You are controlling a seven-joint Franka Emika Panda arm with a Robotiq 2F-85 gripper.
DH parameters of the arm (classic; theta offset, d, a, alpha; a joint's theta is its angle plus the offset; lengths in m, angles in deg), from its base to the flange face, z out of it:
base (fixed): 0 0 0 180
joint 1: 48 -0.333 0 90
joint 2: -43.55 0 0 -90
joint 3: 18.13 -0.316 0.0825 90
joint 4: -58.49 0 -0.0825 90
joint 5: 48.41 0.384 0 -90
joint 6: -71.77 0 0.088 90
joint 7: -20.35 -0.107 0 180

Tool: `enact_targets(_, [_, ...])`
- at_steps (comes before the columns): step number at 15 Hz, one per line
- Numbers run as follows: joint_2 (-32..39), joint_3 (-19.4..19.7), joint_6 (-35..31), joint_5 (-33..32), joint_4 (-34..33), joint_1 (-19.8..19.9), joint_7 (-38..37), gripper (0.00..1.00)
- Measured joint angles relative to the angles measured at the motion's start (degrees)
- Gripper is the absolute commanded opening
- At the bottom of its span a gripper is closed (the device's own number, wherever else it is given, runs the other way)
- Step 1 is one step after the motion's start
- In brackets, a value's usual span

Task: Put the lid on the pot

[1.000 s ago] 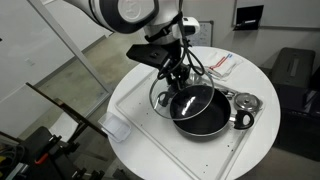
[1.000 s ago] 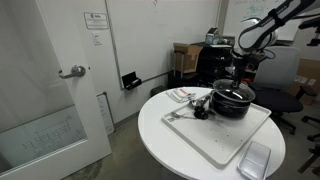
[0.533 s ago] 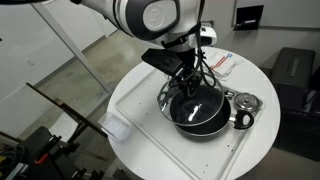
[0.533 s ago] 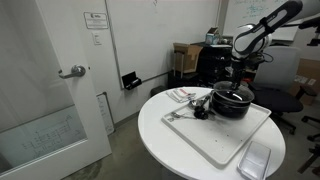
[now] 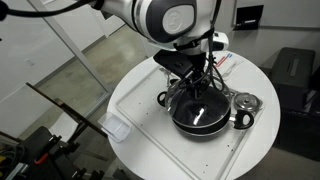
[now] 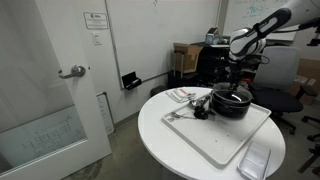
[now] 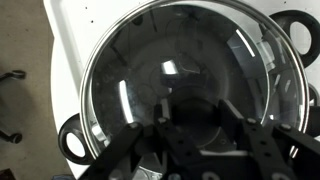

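The glass hangs over the black pot's open top (image 5: 204, 110) (image 7: 186, 82), between both side handles. My gripper needs to lower the lid onto it next and release the knob.
The clear glass lid (image 7: 150, 60) with its metal rim fills the wrist view. My gripper (image 7: 196, 125) is shut on the lid's black centre knob. Under the glass lies the black pot, whose side handle (image 7: 72, 141) shows at the lower left. In both exterior views the gripper (image 5: 197, 82) (image 6: 237, 78) holds the lid (image 5: 186, 98) directly over the pot (image 5: 205, 122) (image 6: 232, 106), level and close to its rim. I cannot tell whether the lid touches the pot.
The pot stands on a white board (image 5: 225, 152) on a round white table (image 5: 132, 88). A small steel pot (image 5: 245, 103) sits right beside the black pot. A folded cloth (image 5: 221, 64) lies at the table's far side. A clear plastic container (image 5: 115, 128) sits near the table edge.
My gripper has carried the lid sideways and down, from partly over the pot to directly above it. The pot and the steel pot have not moved.
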Motion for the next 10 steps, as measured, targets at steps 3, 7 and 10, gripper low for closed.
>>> enact_targets(3, [2.53,0.09,1.84,0.00,-3.30,0.05,-1.17,0.25])
enact_targets(7, [5.42,0.22,3.98,0.00,-7.16,0.19,-2.10,0.25])
enact_targets(10, [7.12,0.27,5.16,0.00,-9.47,0.55,-2.51,0.25])
